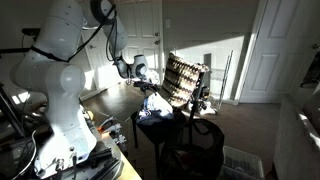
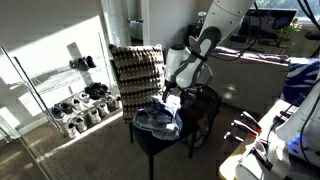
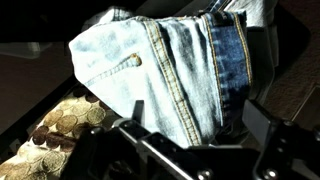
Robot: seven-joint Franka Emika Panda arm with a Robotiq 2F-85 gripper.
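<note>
The cloth still lies below both fingers of my gripper, so it's too early to close them. My gripper will lower its open fingers onto the seamed denim fold [image 2: 172, 104] [image 3: 194, 118] below and close them.
A pair of light blue jeans [image 3: 150, 70] lies bunched on the seat of a black chair [image 2: 150, 140]; it shows in both exterior views [image 1: 155, 112] [image 2: 158, 120]. My gripper [image 3: 198, 118] is right over the jeans, its two fingers spread wide with the denim seam between them. The fingers do not pinch the cloth. In the exterior views the gripper [image 1: 148, 88] [image 2: 171, 100] hangs at the seat's far edge, touching or just above the jeans.
A patterned brown-and-white cover hangs over the chair's backrest; it shows under the jeans' edge. A shoe rack [image 2: 82, 95] stands by the wall. A white door [image 1: 280, 50] is behind.
</note>
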